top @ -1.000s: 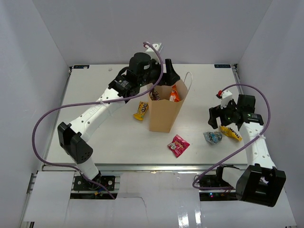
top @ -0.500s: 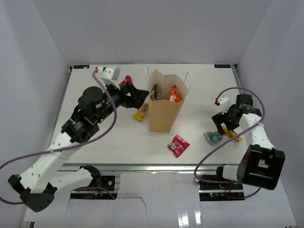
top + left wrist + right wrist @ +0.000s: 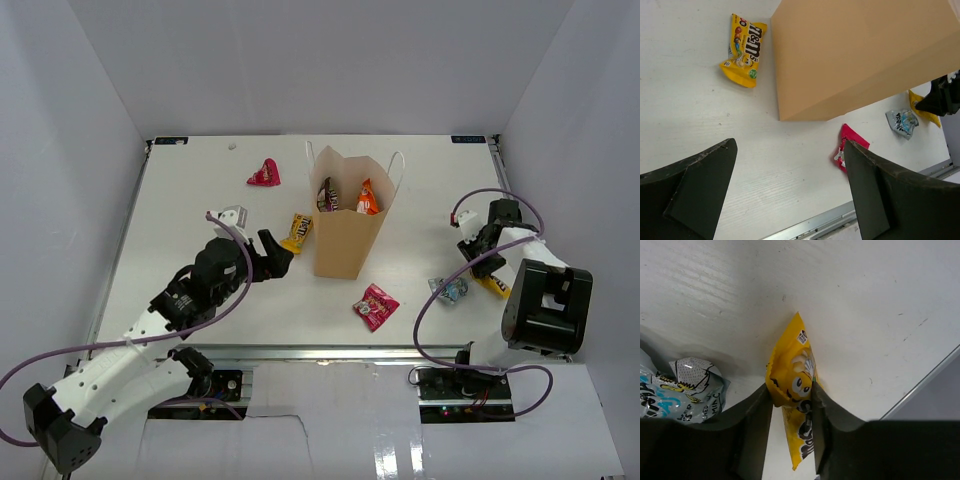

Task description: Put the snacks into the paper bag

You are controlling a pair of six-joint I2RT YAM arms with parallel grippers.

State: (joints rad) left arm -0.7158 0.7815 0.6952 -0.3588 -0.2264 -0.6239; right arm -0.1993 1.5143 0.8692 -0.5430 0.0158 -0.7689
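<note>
The bag's rim stands well above the tabletop, so next my right gripper needs to move up high and over the bag's opening (image 3: 348, 189) to release the yellow packet.
The tan paper bag (image 3: 345, 235) stands upright mid-table with a dark packet (image 3: 327, 195) and an orange packet (image 3: 368, 198) inside. A yellow snack packet (image 3: 298, 232) lies just left of it, and my left gripper (image 3: 275, 250) hovers open and empty in front of that packet. In the left wrist view the bag (image 3: 860, 55) and that yellow packet (image 3: 743, 50) lie beyond the open left gripper (image 3: 790, 145). My right gripper (image 3: 480, 265) is down at the right edge. In the right wrist view the right gripper (image 3: 791, 392) is shut on another yellow packet (image 3: 790, 375), which rests on the table.
A red packet (image 3: 264, 175) lies at the back left. A pink packet (image 3: 375, 305) lies in front of the bag. A silvery blue packet (image 3: 448, 289) sits right beside the pinched yellow one, and the table's right edge (image 3: 925, 382) runs close by.
The left arm pulled back from over the bag to the front left, its gripper open. The right gripper dropped onto the yellow packet and closed on it.
</note>
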